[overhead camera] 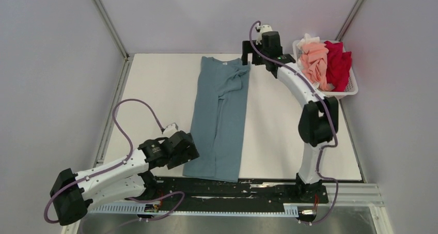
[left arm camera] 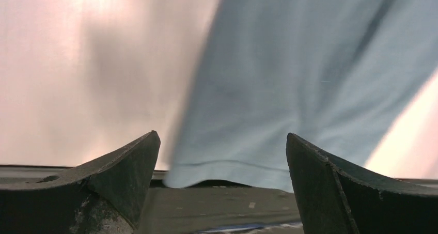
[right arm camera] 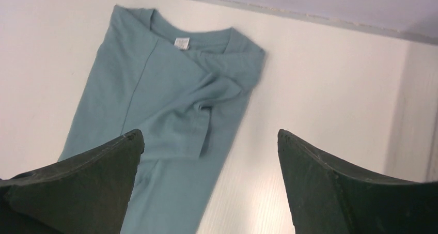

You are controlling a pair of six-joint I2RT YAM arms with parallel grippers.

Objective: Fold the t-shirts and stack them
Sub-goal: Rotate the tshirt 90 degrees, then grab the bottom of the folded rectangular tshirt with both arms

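Note:
My left gripper lowers and draws back next onto the t-shirt's hem corner (overhead camera: 187, 172) (left arm camera: 187, 175), which lies over the black bar between its open fingers.
A dusty blue-grey t-shirt (overhead camera: 219, 118) lies flat on the table as a long narrow strip, sides and sleeves folded in, neck label at the far end. My left gripper (overhead camera: 190, 150) is open, low at the shirt's near left hem corner (left arm camera: 206, 172); the hem lies between its fingers, untouched. My right gripper (overhead camera: 247, 57) is open above the table just right of the shirt's collar end (right arm camera: 170, 99), holding nothing. Salmon pink (overhead camera: 315, 62), crimson red (overhead camera: 338, 63) and a bit of white shirt sit bunched in the basket.
A white slatted plastic basket (overhead camera: 351, 87) stands at the far right of the table. The black rail (overhead camera: 258, 188) runs along the near edge under the shirt's hem. Grey walls enclose the table on three sides.

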